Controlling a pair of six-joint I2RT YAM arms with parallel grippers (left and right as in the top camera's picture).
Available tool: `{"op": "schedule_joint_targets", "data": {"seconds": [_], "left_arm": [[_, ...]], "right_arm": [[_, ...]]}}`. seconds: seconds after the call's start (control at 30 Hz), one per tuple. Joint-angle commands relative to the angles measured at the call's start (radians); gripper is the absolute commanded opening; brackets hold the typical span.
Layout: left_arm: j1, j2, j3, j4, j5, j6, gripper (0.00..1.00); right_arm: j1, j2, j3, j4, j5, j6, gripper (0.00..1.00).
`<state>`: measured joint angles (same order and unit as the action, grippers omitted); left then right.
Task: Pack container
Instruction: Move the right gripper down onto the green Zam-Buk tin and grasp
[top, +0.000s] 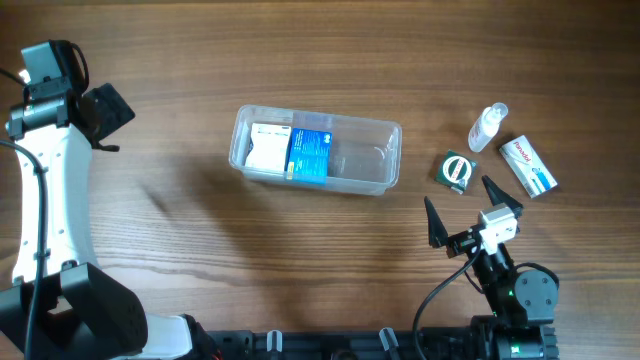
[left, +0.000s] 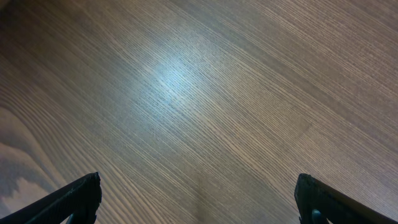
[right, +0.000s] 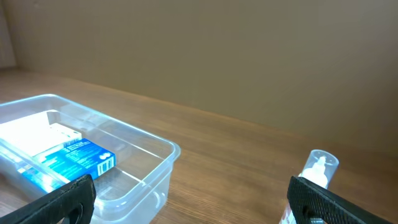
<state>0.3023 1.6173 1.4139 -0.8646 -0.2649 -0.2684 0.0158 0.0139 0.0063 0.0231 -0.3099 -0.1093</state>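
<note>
I will next move my right gripper away from my base and tilt its fingers down. Then I will lower them around the small green box (top: 456, 170).
The clear plastic container (top: 385, 160) sits mid-table and holds a white box (top: 266, 148) and a blue box (top: 311, 154) in its left half. It also shows in the right wrist view (right: 149, 163) with the blue box (right: 74, 160). My right gripper (top: 462, 208) is open and empty, near the front right, below a small green box (top: 456, 170). A small white bottle with a clear cap (top: 488, 127) and a white-and-blue box (top: 528, 166) lie to the right. My left gripper (left: 198, 198) is open and empty at the far left, over bare wood.
The left arm's white link (top: 50, 190) runs along the table's left edge. The bottle (right: 320, 171) stands just beside my right gripper's right finger in the right wrist view. A plain wall lies beyond the table's far edge.
</note>
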Motion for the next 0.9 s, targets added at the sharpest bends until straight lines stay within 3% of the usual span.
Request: {"op": "schedule_joint_targets", "data": {"seconds": [0.0, 0.2, 0.53, 0.7, 0.87], "left_arm": [[0.004, -0.017, 0.006, -0.001, -0.013, 0.002, 1.00], [0.003, -0.017, 0.006, -0.002, -0.013, 0.002, 1.00], [0.002, -0.017, 0.006, -0.001, -0.013, 0.002, 1.00], [0.002, -0.018, 0.006, -0.001, -0.013, 0.002, 1.00], [0.002, -0.018, 0.006, -0.001, -0.013, 0.002, 1.00]], "right_arm": [[-0.004, 0.008, 0.050, -0.079, 0.001, 0.122, 1.00], [-0.004, 0.193, 0.381, -0.392, 0.163, 0.243, 1.00], [-0.004, 0.982, 0.904, -0.819, 0.224, 0.241, 1.00], [-0.004, 1.266, 1.008, -0.838, 0.223, 0.243, 1.00], [-0.004, 1.380, 1.008, -0.823, 0.217, 0.311, 1.00]]}}
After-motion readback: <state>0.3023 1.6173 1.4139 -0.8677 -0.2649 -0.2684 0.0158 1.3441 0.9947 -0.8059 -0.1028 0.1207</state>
